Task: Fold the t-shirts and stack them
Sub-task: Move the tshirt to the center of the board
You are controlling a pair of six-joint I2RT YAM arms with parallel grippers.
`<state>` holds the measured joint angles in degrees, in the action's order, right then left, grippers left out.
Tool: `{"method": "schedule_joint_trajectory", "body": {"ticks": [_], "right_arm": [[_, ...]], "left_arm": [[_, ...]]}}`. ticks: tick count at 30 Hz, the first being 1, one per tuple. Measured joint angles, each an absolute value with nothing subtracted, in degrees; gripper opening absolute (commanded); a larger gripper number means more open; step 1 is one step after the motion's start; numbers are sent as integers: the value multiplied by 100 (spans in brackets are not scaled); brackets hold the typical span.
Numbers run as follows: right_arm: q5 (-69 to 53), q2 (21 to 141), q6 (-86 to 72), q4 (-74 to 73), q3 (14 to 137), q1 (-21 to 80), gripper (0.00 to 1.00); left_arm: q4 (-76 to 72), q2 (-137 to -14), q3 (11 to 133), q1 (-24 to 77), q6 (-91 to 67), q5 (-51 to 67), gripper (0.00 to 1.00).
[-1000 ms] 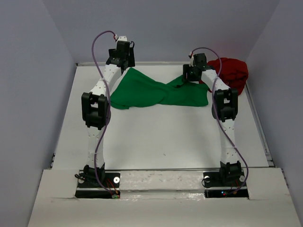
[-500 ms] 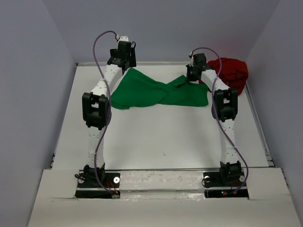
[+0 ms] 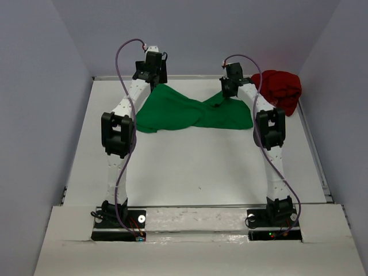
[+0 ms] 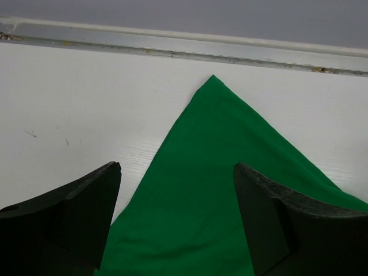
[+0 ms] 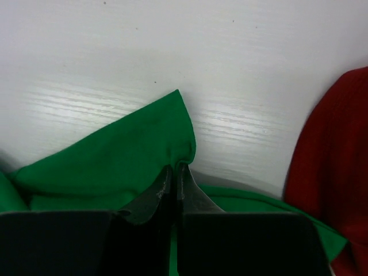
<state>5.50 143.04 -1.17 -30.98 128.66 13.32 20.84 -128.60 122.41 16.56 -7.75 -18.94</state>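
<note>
The robot's right gripper will next pull the green shirt's lifted far corner back across the shirt, past the shirt's near edge, and then let go of it.
A bright green t-shirt (image 3: 190, 114) lies spread and partly folded over itself at the back of the table. The dark red t-shirt (image 3: 280, 89) sits crumpled at the back right. My left gripper (image 4: 177, 172) hangs open over the green shirt's (image 4: 224, 190) far left corner, its right finger over the cloth. My right gripper (image 5: 176, 168) is shut on the green shirt's (image 5: 115, 155) far right corner, which is lifted off the table; the red shirt (image 5: 330, 184) shows at the right edge of that view.
A raised white rail (image 3: 190, 77) runs along the table's back edge, close behind both grippers (image 4: 184, 49). Grey walls stand on the left, right and back. The white table (image 3: 190, 167) reaches from the green shirt to the arm bases.
My right gripper has closed on the green shirt's far right corner and shifted left with it. The left gripper has edged slightly right and stayed open.
</note>
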Motion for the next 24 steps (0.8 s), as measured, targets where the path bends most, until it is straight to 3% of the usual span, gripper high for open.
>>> {"method": "schedule_joint_trajectory", "body": {"ticks": [11,24], "right_arm": [[1129,13476,174,-3164,12857,1581,0],[1929,11249,-436,-2978,10189,2314,0]], "left_arm": [[2073,-12785,11974,1675,-779,-1898,89],[2132,-12245,11684,1680,-884,-2171,89]]}}
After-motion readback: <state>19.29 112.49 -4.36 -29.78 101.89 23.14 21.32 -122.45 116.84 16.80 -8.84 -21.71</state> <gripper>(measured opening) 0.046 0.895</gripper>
